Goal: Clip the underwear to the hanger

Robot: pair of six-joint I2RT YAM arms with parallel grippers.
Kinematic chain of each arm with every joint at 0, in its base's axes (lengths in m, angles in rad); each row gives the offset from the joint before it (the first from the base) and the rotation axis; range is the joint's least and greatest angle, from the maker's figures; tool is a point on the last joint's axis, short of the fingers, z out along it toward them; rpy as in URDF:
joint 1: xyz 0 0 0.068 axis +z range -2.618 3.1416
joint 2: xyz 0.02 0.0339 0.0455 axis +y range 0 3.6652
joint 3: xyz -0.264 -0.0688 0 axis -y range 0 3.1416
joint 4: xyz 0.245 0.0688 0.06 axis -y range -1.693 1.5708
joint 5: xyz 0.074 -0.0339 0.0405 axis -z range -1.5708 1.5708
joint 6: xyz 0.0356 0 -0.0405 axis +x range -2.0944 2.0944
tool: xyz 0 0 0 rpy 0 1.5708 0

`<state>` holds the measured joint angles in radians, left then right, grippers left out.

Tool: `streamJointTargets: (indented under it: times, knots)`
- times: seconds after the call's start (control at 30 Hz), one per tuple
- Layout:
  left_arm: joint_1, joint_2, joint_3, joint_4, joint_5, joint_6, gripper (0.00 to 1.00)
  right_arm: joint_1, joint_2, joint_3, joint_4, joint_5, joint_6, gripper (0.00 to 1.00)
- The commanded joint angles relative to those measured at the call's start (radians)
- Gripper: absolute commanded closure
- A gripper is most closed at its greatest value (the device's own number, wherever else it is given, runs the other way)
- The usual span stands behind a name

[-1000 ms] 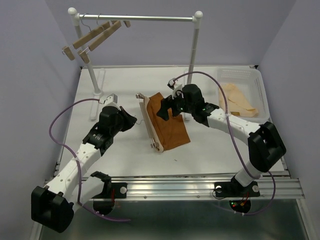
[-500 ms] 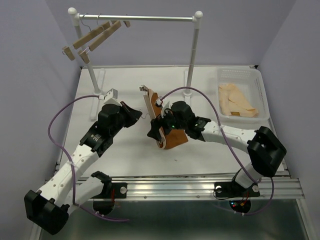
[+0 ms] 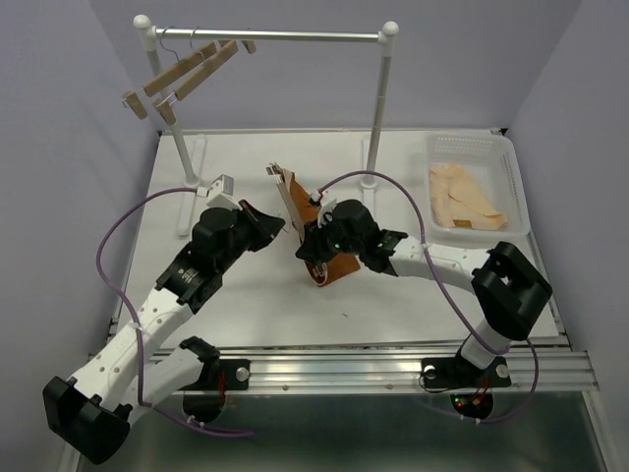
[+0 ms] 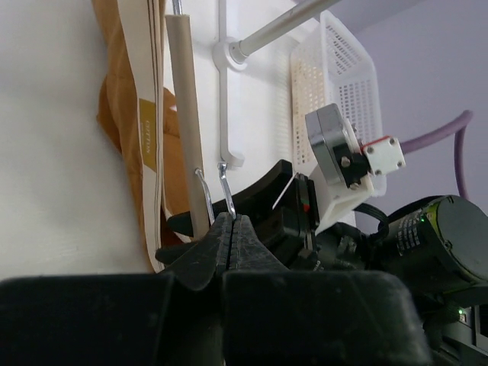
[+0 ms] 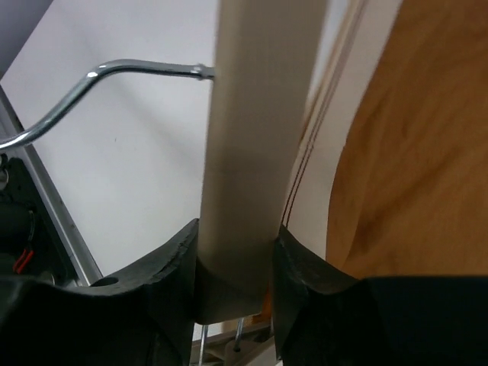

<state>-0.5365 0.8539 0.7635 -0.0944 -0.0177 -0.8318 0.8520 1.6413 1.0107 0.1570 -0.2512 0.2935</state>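
Next, my right gripper moves up and outward to the rack bar's bare part and releases the hanger hooked there, as spare hangers occupy the bar's other end.
The hanger, a light-wood bar with a wire hook, is tilted up at the table's middle. The rust-brown underwear hangs bunched along its far side. My left gripper is shut on the hanger's wire hook, which runs into the closed jaws of the left gripper. My right gripper is shut on the hanger bar, near its lower end, one finger on each side. Beside that bar lie the beige waistband and the brown underwear. The hanger bar and the underwear also show ahead of the left jaws.
A white clothes rack spans the back of the table, with spare wooden hangers on its left end. Its right post stands just behind the right arm. A white basket at the right holds a pale cream garment.
The right gripper came down from over the underwear to the hanger bar and closed on it. The hanger tipped up off the table and the underwear bunched. The left gripper shifted slightly right.
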Motion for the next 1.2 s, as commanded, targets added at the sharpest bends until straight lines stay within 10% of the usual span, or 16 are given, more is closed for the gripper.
streamJointTargets:
  times: [0.0, 0.1, 0.37, 0.77, 1.17]
  knots:
    - [-0.002, -0.009, 0.045, 0.087, -0.013, 0.023, 0.93, 0.015, -0.028, 0.040, 0.062, 0.007, 0.048, 0.65]
    - [-0.002, 0.000, 0.089, 0.087, -0.008, 0.062, 0.56, 0.015, -0.057, 0.066, 0.032, 0.042, 0.081, 0.74]
    - [-0.002, -0.018, 0.178, 0.119, -0.059, 0.129, 0.02, -0.031, -0.083, 0.210, -0.088, -0.005, 0.192, 0.88]
    - [-0.002, -0.124, 0.197, 0.018, -0.254, 0.117, 0.01, -0.272, 0.087, 0.555, -0.261, -0.290, 0.392, 0.87]
    - [-0.002, -0.157, 0.178, -0.039, -0.332, 0.112, 0.01, -0.358, 0.275, 1.004, -0.277, -0.214, 0.527, 0.86]
